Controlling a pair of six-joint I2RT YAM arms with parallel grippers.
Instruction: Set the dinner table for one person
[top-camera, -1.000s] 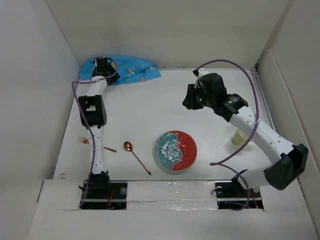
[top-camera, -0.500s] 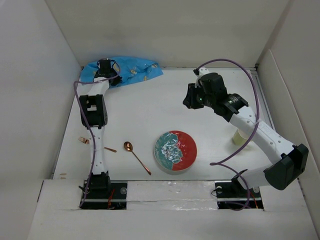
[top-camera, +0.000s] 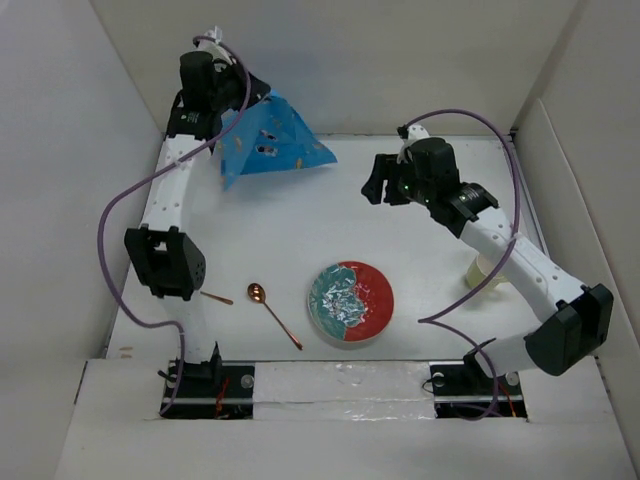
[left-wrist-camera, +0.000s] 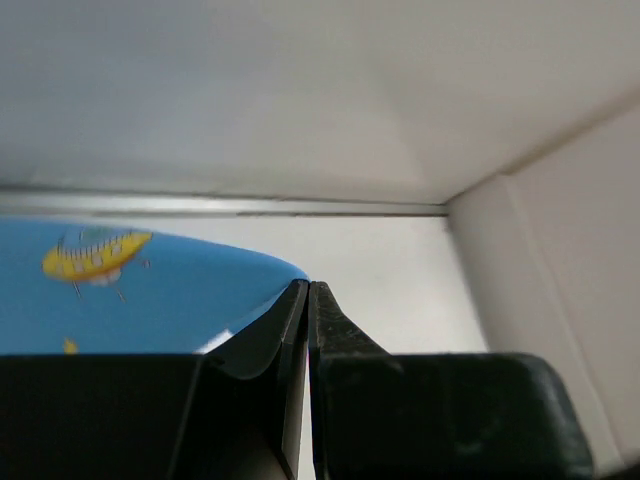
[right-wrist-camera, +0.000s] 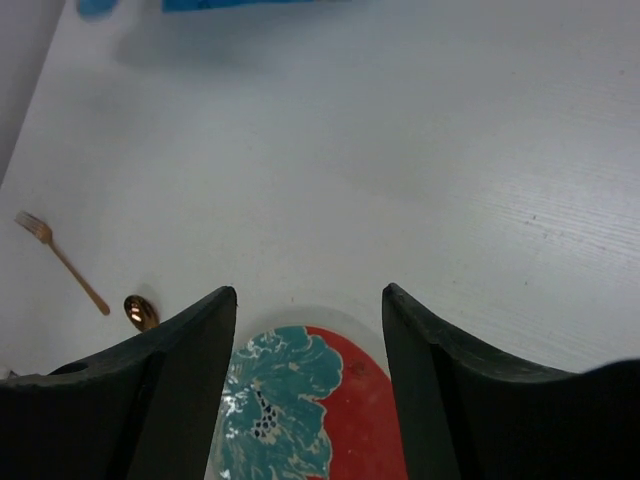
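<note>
I will next move my right gripper down to the left in the top view, onto the mat's loose side nearest it, as only my left gripper holds the mat.
A blue patterned cloth mat (top-camera: 268, 140) hangs in the air over the far left corner of the dinner table (top-camera: 330, 220), spread like a tent. My left gripper (top-camera: 250, 95) is raised high and shut on the mat's top corner. In the left wrist view the mat (left-wrist-camera: 130, 290) runs into the pinched left gripper (left-wrist-camera: 308, 286). My right gripper (top-camera: 376, 186) hovers open above the table's middle, nothing between its fingers. In the right wrist view the right gripper (right-wrist-camera: 308, 292) frames a red and teal plate (right-wrist-camera: 300, 400).
The plate (top-camera: 350, 302) sits near the front centre. A copper spoon (top-camera: 272, 312) lies to its left, and a copper fork (top-camera: 215, 298) is partly behind the left arm. A pale cup (top-camera: 487, 270) stands at the right, under the right arm. White walls enclose the table.
The left arm has swung up and lifted the mat off the table by one corner. The right gripper has opened wider and shifted slightly back.
</note>
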